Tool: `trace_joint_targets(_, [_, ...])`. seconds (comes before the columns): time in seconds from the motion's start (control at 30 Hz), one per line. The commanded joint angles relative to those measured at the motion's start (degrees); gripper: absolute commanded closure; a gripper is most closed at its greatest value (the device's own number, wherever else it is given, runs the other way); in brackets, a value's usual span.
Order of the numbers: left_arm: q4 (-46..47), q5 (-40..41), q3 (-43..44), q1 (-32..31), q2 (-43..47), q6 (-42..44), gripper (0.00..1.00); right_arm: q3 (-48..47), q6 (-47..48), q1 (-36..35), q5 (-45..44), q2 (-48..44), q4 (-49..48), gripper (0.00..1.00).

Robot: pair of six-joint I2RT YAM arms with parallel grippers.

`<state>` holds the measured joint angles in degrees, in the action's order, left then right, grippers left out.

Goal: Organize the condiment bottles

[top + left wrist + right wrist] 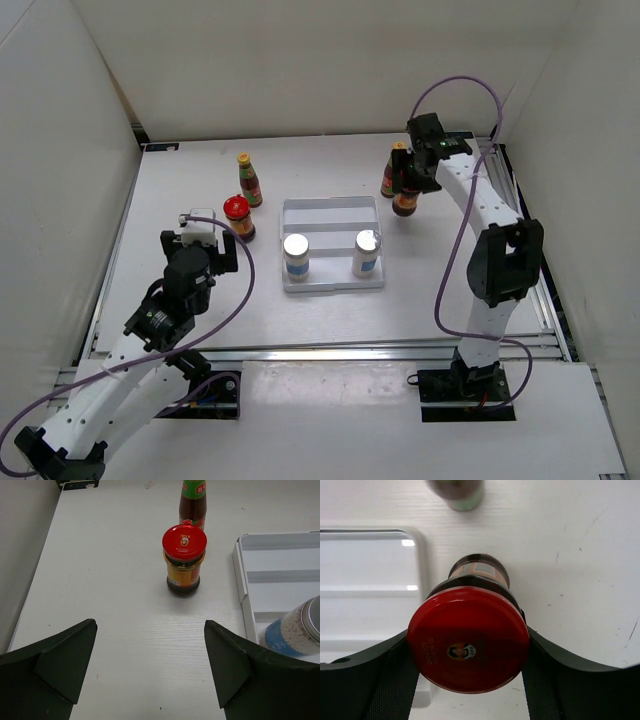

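Note:
The right gripper lifts over the tray next, then moves back and down to release the squat dark jar in the tray's empty middle row beyond the nearer shaker.
My right gripper is shut on the red lid of a squat dark jar, just right of the tray's far right corner; the lid sits between my fingers. A slim red-brown bottle stands beside it, blurred in the right wrist view. My left gripper is open and empty, short of the second red-lidded jar. Another slim bottle stands behind that jar. Two white silver-topped shakers stand in the tray.
The white ridged square tray lies mid-table; its left rim and one shaker show in the left wrist view, its right rim in the right wrist view. White walls enclose the table.

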<state>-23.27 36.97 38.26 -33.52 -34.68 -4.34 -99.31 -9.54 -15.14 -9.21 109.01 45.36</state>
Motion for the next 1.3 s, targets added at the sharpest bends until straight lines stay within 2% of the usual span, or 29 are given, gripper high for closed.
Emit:
trace_joint_targets(0.0, [0.68, 2.22, 1.73, 0.12, -0.21, -0.50, 0.00, -9.49, 3.03, -4.54, 1.65, -7.85, -1.87, 0.85])
trace_joint_targets(0.13, [0.68, 2.76, 1.73, 0.12, -0.22, -1.02, 0.00, -10.20, 3.04, -7.36, 6.75, -7.85, -1.34, 0.86])
trace_joint_targets(0.37, [0.15, 3.28, 1.73, 0.12, -0.22, -1.02, 0.00, -6.00, 3.04, -10.96, 12.99, -7.15, -1.86, 0.87])
trace_joint_targets(0.67, [0.15, 3.81, 1.73, 0.12, -0.22, -1.02, 0.00, 2.79, 2.42, -12.20, 13.52, -5.22, -5.90, 0.87])
trace_joint_targets(0.97, [0.15, 3.81, 1.73, 0.12, -0.22, -1.02, 0.00, 7.02, 1.89, -12.20, 12.11, -3.37, -7.75, 0.87])
trace_joint_targets(1.07, [0.15, 3.81, 1.73, 0.12, -0.22, -1.02, 0.00, 7.55, 1.89, -12.20, 10.53, -2.14, -8.27, 0.78])
trace_joint_targets(1.13, [0.15, 3.81, 1.73, 0.12, -0.22, -1.02, 0.00, 7.55, 1.89, -12.20, 9.92, -1.52, -8.27, 0.65])
trace_joint_targets(1.2, [0.15, 3.81, 1.73, 0.12, -0.22, -1.02, 0.00, 8.08, 1.89, -12.20, 9.92, -0.99, -8.27, 0.46])
trace_joint_targets(1.23, [0.15, 3.81, 1.73, 0.12, -0.74, -1.02, 0.00, 8.08, 1.89, -12.20, 9.31, -0.99, -8.27, 0.29])
trace_joint_targets(1.27, [0.15, 3.81, 1.73, 0.12, -0.74, -1.54, 0.00, 8.08, 1.89, -12.20, 8.78, -1.52, -8.27, 0.21])
